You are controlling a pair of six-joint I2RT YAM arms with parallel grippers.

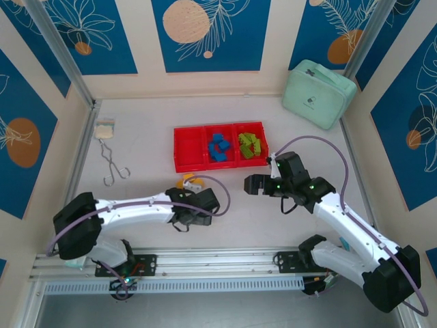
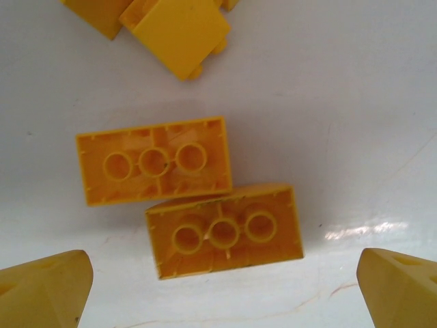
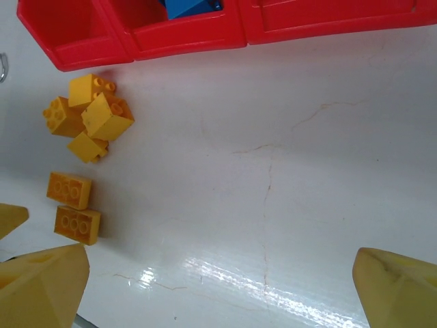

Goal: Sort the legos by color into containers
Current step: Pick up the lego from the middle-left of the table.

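Next I will move my left gripper down until its open fingers straddle both short ends of the nearer upside-down yellow brick and close, since those ends face bare table.
The red tray (image 1: 186, 158) has three containers: the left one is bare, the middle one holds blue legos (image 1: 218, 146), the right one holds green legos (image 1: 250, 144). Several yellow legos (image 1: 186, 180) lie on the table in front of the tray's left end. My left gripper (image 2: 222, 294) hangs open over two upside-down yellow bricks (image 2: 225, 231), (image 2: 153, 160), touching neither. Off to their right, my right gripper (image 3: 222, 287) is open above bare table. In its view the yellow pile (image 3: 92, 116) lies to the upper left and the tray's front wall (image 3: 184, 41) runs across the top.
A mint-green zippered case (image 1: 319, 92) sits at the back right. Metal tongs (image 1: 113, 167) and a small beige pad (image 1: 104, 128) lie at the left. Patterned walls close in the table on three sides.
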